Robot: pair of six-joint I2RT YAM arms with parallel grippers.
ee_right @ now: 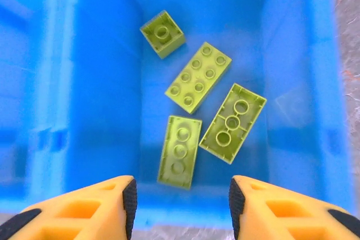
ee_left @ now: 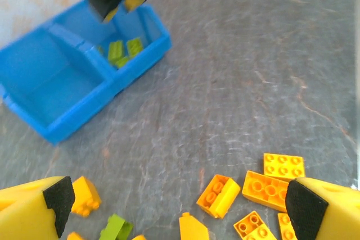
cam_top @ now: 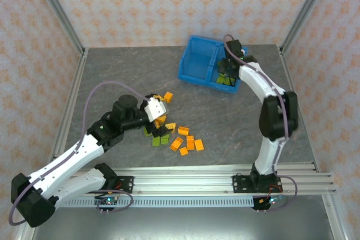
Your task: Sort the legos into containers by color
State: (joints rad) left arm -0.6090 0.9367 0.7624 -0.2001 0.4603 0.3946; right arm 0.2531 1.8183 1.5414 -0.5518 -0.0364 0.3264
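The left gripper turns and lowers outward onto the orange brick nearest the blue bin next, since that brick lies below and outward of its open fingers.
The blue bin [cam_top: 187, 75] stands at the back of the table. Its left compartment [cam_top: 198, 61] is bare. Several olive-green legos [ee_right: 198, 77] lie in the right compartment [ee_right: 292, 99]. My right gripper [ee_right: 183, 203] hangs open just above them, holding nothing; from above it [cam_top: 226, 68] is over that compartment. Loose orange legos [cam_top: 190, 141] and green legos [cam_top: 158, 137] lie in a pile at mid-table. My left gripper [cam_top: 156, 111] hovers open over the pile's far edge. Between its fingers [ee_left: 59, 198] lie orange bricks [ee_left: 218, 195] and one green brick [ee_left: 115, 229], none gripped.
The grey table [cam_top: 242, 122] stretches bare between the pile and the bin. An aluminium rail [cam_top: 214, 173] runs along the near edge, and metal posts with patterned walls close in the sides and back.
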